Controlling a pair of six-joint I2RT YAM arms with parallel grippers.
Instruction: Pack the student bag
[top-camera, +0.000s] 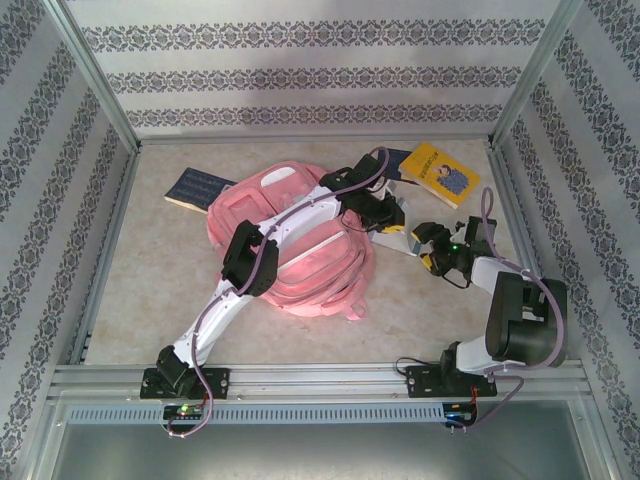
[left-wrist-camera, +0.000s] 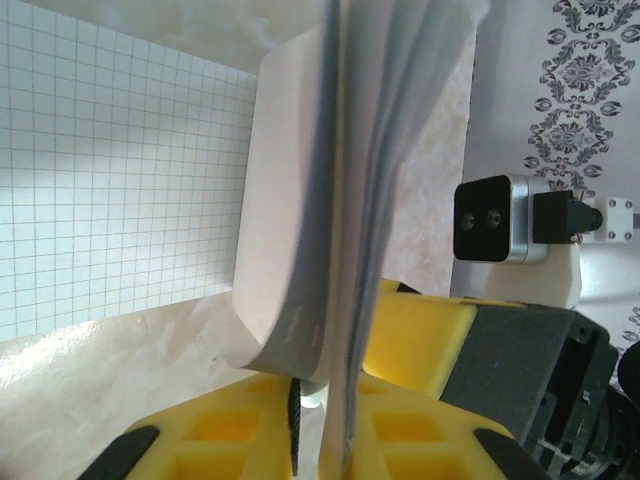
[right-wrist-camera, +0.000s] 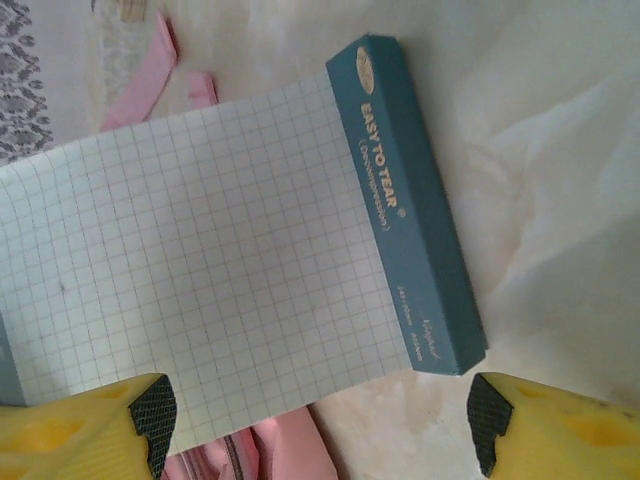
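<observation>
The pad's teal binding strip (top-camera: 415, 244) (right-wrist-camera: 408, 210) faces my open right gripper, so I will move my right gripper in toward the pad and turn it until its fingers are on both sides of that strip.
The student bag (top-camera: 290, 255), a large pink backpack, lies flat in the middle of the table. My left arm reaches across it to its right side. There my left gripper (top-camera: 388, 218) (left-wrist-camera: 320, 420) is shut on the edge of a graph-paper pad (top-camera: 395, 240) (left-wrist-camera: 300, 250), seen edge-on between its yellow fingers. The pad (right-wrist-camera: 220, 260) has a teal binding strip and overlaps the bag's pink fabric (right-wrist-camera: 285, 450). My right gripper (top-camera: 430, 245) (right-wrist-camera: 320, 425) hovers just right of the pad, open, with its fingertips (right-wrist-camera: 152, 412) wide on either side of the pad's near edge.
A yellow book (top-camera: 440, 172) lies at the back right, with a dark blue item (top-camera: 398, 160) beside it. A dark blue notebook (top-camera: 200, 188) lies behind the bag's left corner. Patterned walls enclose the table on three sides.
</observation>
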